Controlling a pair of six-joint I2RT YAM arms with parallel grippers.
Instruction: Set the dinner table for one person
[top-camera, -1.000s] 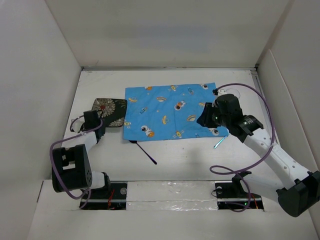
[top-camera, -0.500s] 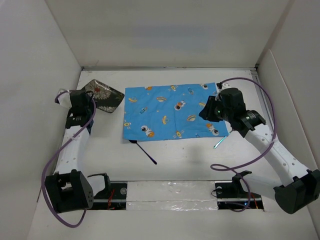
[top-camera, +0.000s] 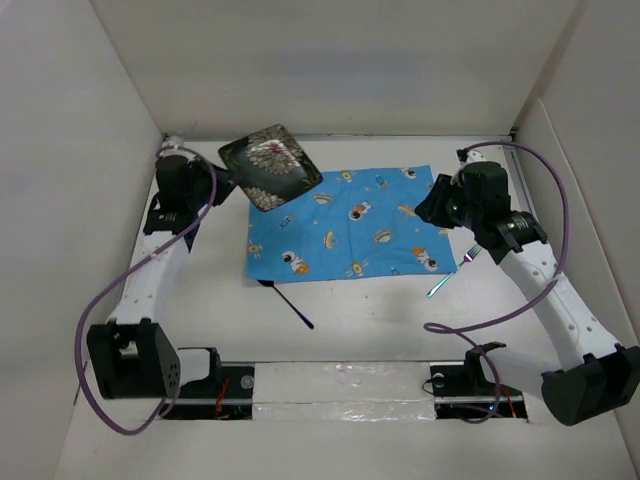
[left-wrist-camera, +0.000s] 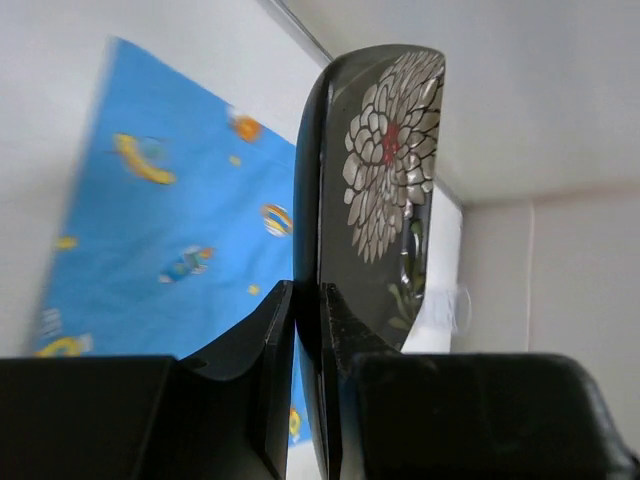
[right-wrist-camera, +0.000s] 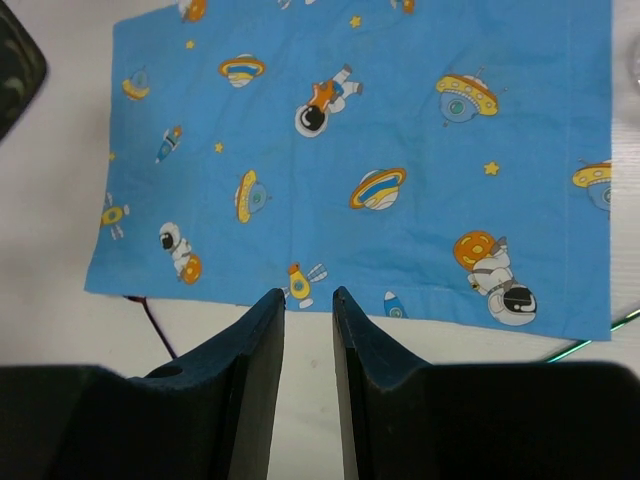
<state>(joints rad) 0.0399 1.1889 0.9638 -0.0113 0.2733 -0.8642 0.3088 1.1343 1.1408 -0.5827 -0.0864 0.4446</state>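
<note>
The left gripper needs to move across and down to release the plate, since the cloth's empty middle (top-camera: 343, 219) is below the gripper and to its right in the top view.
My left gripper (top-camera: 222, 180) is shut on the rim of a dark plate with a white flower pattern (top-camera: 270, 166). It holds the plate tilted in the air over the back left corner of the blue cartoon-print cloth (top-camera: 350, 225). The left wrist view shows the plate (left-wrist-camera: 385, 170) edge-on between my jaws (left-wrist-camera: 308, 295). The cloth lies flat on the white dinner table (top-camera: 380, 320). My right gripper (top-camera: 425, 212) hovers over the cloth's right side. In the right wrist view it (right-wrist-camera: 308, 297) is narrowly open and empty above the cloth's near edge (right-wrist-camera: 380, 130).
A thin dark utensil (top-camera: 287, 302) lies on the table just in front of the cloth's near left corner. A green utensil (top-camera: 445, 280) lies by the near right corner. White walls (top-camera: 110, 120) enclose the table on three sides.
My left arm has lifted the plate off the table at the left and swung it back and right, over the cloth's back left corner. My right gripper has drawn back to the right and risen slightly.
</note>
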